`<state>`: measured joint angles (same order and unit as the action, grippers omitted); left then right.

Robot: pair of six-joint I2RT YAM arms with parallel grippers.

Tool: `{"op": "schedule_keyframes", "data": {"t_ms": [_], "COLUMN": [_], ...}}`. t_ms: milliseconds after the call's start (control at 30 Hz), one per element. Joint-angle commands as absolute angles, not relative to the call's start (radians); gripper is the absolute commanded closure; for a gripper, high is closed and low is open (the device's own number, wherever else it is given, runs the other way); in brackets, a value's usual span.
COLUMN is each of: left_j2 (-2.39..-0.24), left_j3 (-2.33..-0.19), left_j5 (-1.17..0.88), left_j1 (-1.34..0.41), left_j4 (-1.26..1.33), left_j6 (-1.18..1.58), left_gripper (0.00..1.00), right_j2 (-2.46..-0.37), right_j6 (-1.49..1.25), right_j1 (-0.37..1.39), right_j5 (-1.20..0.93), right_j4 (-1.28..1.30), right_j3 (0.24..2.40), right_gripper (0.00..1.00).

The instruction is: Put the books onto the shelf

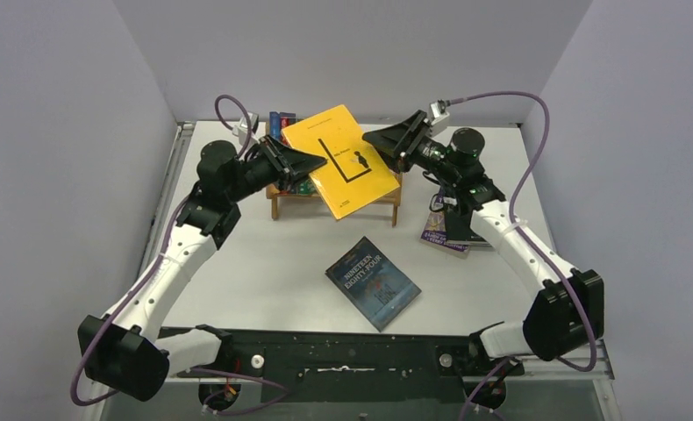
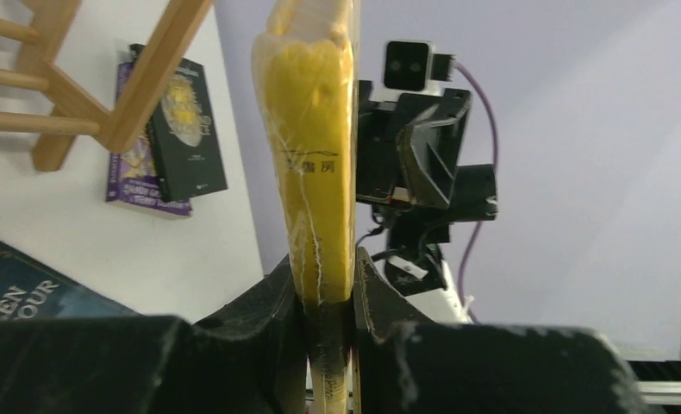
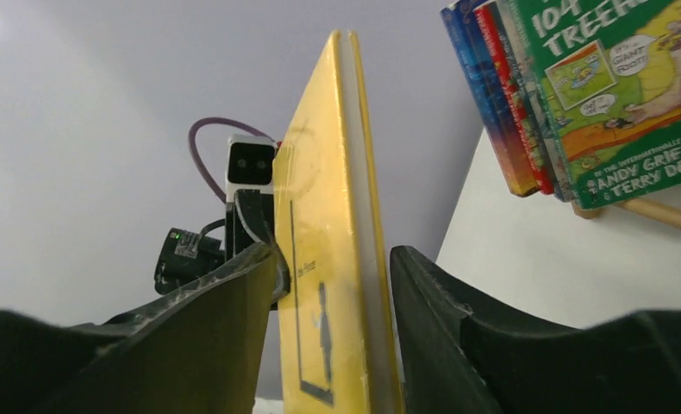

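Observation:
Next I should move my left gripper outward, turn it point-down and lower the yellow book (image 1: 339, 158) upright beside the standing green book, where the shelf's bare rails show, to open.
A yellow book (image 1: 339, 158) is held tilted in the air above the wooden shelf (image 1: 396, 197). My left gripper (image 1: 319, 165) is shut on its left edge; in the left wrist view both fingers press the yellow book's (image 2: 315, 172) spine at my left gripper (image 2: 328, 297). My right gripper (image 1: 371, 139) straddles the opposite edge. In the right wrist view the yellow book (image 3: 333, 285) stands between the open fingers of my right gripper (image 3: 335, 259), with a gap on the left side. Several books (image 3: 578, 86) stand at the shelf's left end (image 1: 282, 123).
A dark blue book (image 1: 374, 282) lies flat on the table in front of the shelf. A black book (image 2: 186, 129) lies on a purple one (image 2: 134, 185) right of the shelf, under my right arm (image 1: 501, 228). Grey walls enclose the table.

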<state>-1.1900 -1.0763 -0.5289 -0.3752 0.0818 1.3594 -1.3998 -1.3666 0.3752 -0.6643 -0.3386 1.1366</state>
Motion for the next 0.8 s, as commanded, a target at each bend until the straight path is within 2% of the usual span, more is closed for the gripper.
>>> {"op": "schedule_keyframes", "data": {"t_ms": [0,67,133,300,567,767], "left_j2": [-1.155,-1.158,-1.170,-1.264,-1.496,-1.666], "left_j3": [-1.132,-1.173,-1.242,-1.397,-1.651,-1.816], "left_j5": [-0.494,-0.484,-0.451,-0.350,-0.144,-0.039], "left_j1": [-0.328,-0.303,-0.294,-0.313,-0.409,-0.429], "left_j4": [0.034,-0.089,-0.203,-0.398,-0.507,-0.538], "left_j6": [1.199,1.109,0.990,0.736,0.386,0.253], "left_gripper": [1.00,1.00,1.00,1.00,1.00,1.00], "right_j2": [-1.278,-1.237,-1.196,-1.121,-1.051,-1.019], "right_j6": [-1.221,-1.143,-1.055,-0.858,-0.745,-0.692], "right_j1": [0.297,0.250,0.207,0.161,0.156,0.153], "right_j5": [-0.611,-0.593,-0.562,-0.461,-0.381,-0.341], "right_j4": [-0.223,-0.121,0.010,0.278,0.424,0.514], "right_j3": [1.148,1.153,1.174,1.221,1.204,1.205], "right_gripper": [0.39,0.31,0.28,0.26,0.25,0.25]}}
